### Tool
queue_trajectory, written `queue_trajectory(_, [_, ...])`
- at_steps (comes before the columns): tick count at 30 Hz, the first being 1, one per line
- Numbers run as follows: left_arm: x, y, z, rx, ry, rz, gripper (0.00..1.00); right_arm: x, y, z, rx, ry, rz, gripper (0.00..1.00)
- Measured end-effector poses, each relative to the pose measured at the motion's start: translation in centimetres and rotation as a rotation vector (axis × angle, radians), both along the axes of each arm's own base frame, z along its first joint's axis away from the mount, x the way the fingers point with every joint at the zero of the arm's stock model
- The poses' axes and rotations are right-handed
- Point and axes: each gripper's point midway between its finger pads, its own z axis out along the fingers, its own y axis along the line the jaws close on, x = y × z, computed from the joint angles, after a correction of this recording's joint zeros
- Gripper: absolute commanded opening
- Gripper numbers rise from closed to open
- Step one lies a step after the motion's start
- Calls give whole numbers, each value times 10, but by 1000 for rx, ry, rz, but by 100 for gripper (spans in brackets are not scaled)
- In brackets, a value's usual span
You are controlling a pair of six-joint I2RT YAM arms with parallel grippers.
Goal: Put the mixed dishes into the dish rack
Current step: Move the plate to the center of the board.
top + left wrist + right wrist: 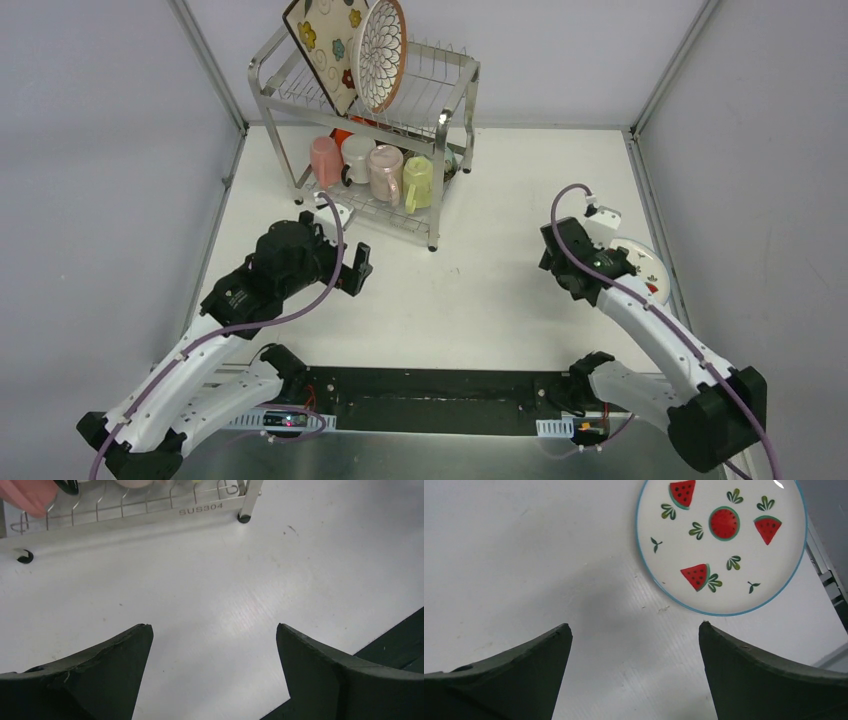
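Observation:
The right gripper moves down astride the plate's blue rim [642, 554] next, on its side facing the open tabletop, as the watermelon plate lies flat close to the wall bar.
The steel dish rack [455, 105] stands at the far left-centre. The square floral plate [322, 45] and the petal-pattern plate [382, 55] stand on edge in its upper tier. A pink mug [325, 160], a white mug [358, 155], another pink mug [385, 172] and a yellow-green mug [418, 182] sit on the lower shelf, with an orange bowl [342, 133] behind them. The white plate with red watermelon marks [724, 545] lies flat at the right edge [648, 262]. My left gripper [357, 268] [214, 630] is open and empty near the rack's front rail [150, 516]. My right gripper [570, 260] [634, 630] is open and empty just short of the plate.
The white table is walled by grey panels with metal corner posts [660, 80]. A black strip [430, 385] runs between the arm bases at the near edge. The watermelon plate lies close to the right wall rail [824, 565].

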Motion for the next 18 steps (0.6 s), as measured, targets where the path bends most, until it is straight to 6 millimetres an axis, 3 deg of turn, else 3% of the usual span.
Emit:
queue_trajectory(4, [-4, 3, -14, 35, 37, -2, 99, 7, -22, -19, -34, 107, -53, 85])
queue_trajectory(7, [-6, 6, -9, 35, 11, -9, 99, 12, -29, -35, -67, 189, -36, 62])
queue_trajectory(9, [-8, 8, -7, 33, -7, -10, 98, 15, -31, -46, -81, 242, -19, 53])
queue_trajectory(18, [-12, 21, 7, 24, -81, 22, 98, 33, -43, -79, -75, 391, 16, 49])
